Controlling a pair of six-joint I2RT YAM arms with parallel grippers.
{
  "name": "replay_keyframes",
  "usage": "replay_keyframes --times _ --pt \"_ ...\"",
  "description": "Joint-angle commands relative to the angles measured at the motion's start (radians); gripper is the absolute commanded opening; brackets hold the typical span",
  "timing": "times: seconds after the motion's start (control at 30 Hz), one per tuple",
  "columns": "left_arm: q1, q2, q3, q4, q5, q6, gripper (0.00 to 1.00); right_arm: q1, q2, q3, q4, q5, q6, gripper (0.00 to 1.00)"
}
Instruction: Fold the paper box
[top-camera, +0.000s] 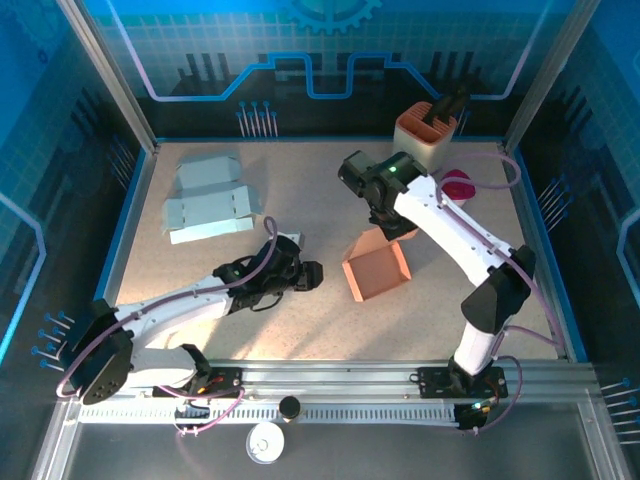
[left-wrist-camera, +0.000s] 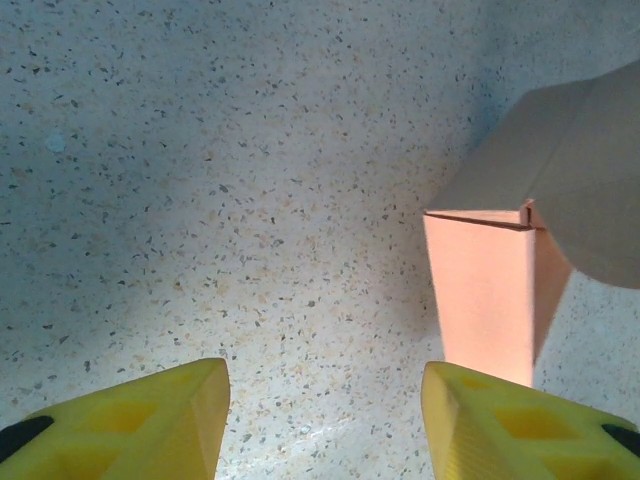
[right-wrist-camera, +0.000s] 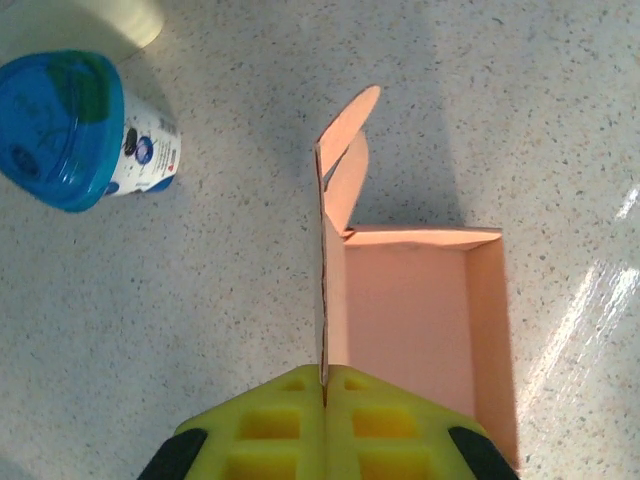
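Next, my right gripper moves away from my base and down, leaning the box's upright side off the open box, and then releases it.
The salmon paper box (top-camera: 377, 268) lies open-topped at mid-table, one wall standing up at its far edge. In the right wrist view my right gripper (right-wrist-camera: 324, 378) is shut on that upright wall, with the box's open inside (right-wrist-camera: 410, 320) just right of the pinch; from above the right gripper (top-camera: 397, 228) sits at the box's far side. My left gripper (top-camera: 312, 275) hangs above the table just left of the box. In the left wrist view the left gripper (left-wrist-camera: 325, 420) is open over bare table, and a box corner (left-wrist-camera: 490, 300) is in front of its right finger (left-wrist-camera: 520, 420).
An open light-blue paper box (top-camera: 205, 200) lies at the back left. An orange-and-white holder (top-camera: 425, 135) stands at the back, with a small pink item (top-camera: 458, 185) beside it. A blue-lidded cup (right-wrist-camera: 70, 130) stands upright left of the box in the right wrist view.
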Motion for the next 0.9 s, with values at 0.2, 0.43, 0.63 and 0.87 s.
replay_keyframes --times 0.2,0.43,0.63,0.87 --pt "-0.006 0.04 -0.003 0.013 0.034 0.049 0.54 -0.046 0.084 0.058 -0.001 -0.098 0.082 0.01" --pt "-0.007 0.067 0.016 0.015 0.023 0.087 0.55 -0.044 0.093 0.037 0.037 -0.103 0.047 0.07" --pt "-0.006 0.083 0.033 0.027 0.02 0.111 0.58 -0.038 0.079 0.019 0.078 -0.094 0.003 0.12" --pt "-0.005 0.124 0.066 0.019 0.011 0.15 0.6 -0.022 0.023 -0.038 0.143 -0.062 -0.045 0.17"
